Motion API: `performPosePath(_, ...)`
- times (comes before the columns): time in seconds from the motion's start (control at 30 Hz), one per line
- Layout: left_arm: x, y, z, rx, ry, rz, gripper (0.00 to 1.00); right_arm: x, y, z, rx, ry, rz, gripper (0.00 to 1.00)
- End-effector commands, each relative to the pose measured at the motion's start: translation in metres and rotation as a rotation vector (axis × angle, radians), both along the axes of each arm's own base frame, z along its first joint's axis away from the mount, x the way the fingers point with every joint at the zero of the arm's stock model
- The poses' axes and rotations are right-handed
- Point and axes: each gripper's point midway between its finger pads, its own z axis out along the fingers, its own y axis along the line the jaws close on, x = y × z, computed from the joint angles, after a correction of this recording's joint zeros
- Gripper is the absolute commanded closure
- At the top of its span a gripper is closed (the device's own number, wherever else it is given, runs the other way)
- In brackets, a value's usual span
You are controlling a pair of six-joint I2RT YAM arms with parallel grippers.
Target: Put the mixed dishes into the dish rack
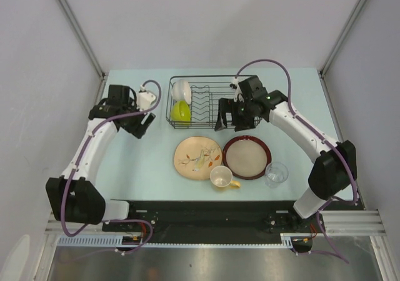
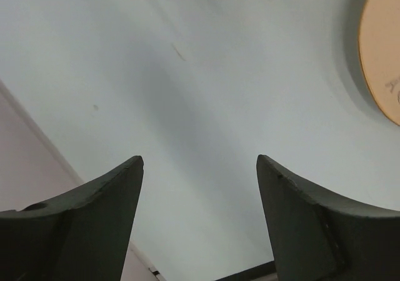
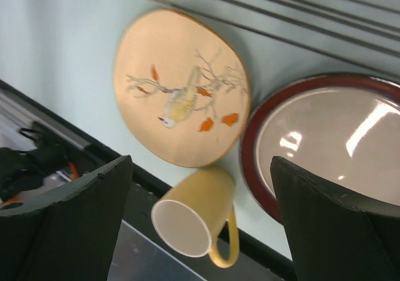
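Observation:
The right side of the leaf plate is closest to the open fingers of my right gripper, so I need to move that gripper down and back onto the leaf plate's edge [image 3: 246,93] by the red-rimmed plate [image 3: 325,137].
The black wire dish rack [image 1: 206,100] stands at the back middle, with the white bowl [image 1: 182,90] and lime-green bowl [image 1: 181,111] in its left end. In front of it lie the beige leaf-patterned plate [image 1: 197,158], the red-rimmed tan plate [image 1: 247,157], the cream cup with yellow handle [image 1: 222,177] and the clear glass [image 1: 275,173]. My right gripper [image 1: 228,121] is open and empty at the rack's front right, above the plates; its view shows the leaf plate [image 3: 181,87], red-rimmed plate [image 3: 325,137] and cup [image 3: 194,215]. My left gripper [image 1: 145,123] is open and empty, left of the rack.
The left wrist view shows bare pale table [image 2: 206,75], the open gripper [image 2: 200,168] and a sliver of the leaf plate [image 2: 381,56]. The black front rail [image 1: 206,209] runs along the table's near edge. Grey walls stand on both sides.

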Motion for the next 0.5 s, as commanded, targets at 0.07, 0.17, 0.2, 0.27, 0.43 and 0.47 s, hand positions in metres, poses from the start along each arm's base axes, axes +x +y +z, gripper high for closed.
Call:
performPosePath(0.07, -0.034, -0.019, -0.065, -0.042, 0.140, -0.141, 0.26, -0.012, -0.011, -0.044, -0.149, -0.033, 0.061, 0.11)
performPosePath(0.17, -0.039, -0.035, -0.083, -0.053, 0.184, -0.149, 0.29, -0.009, -0.012, -0.057, -0.161, -0.042, 0.060, 0.14)
performPosePath(0.2, -0.037, -0.040, -0.087, -0.057, 0.187, -0.140, 0.29, -0.006, -0.011, -0.059, -0.159, -0.053, 0.062, 0.15)
performPosePath(0.27, -0.039, -0.057, -0.089, -0.065, 0.194, -0.169, 0.29, 0.001, -0.005, -0.062, -0.139, -0.085, 0.070, 0.15)
performPosePath(0.43, -0.032, -0.089, -0.089, -0.098, 0.202, -0.230, 0.31, 0.019, 0.010, -0.072, -0.085, -0.101, 0.063, 0.17)
performPosePath(0.47, -0.029, -0.092, -0.090, -0.099, 0.195, -0.236, 0.31, 0.023, 0.014, -0.078, -0.081, -0.103, 0.067, 0.18)
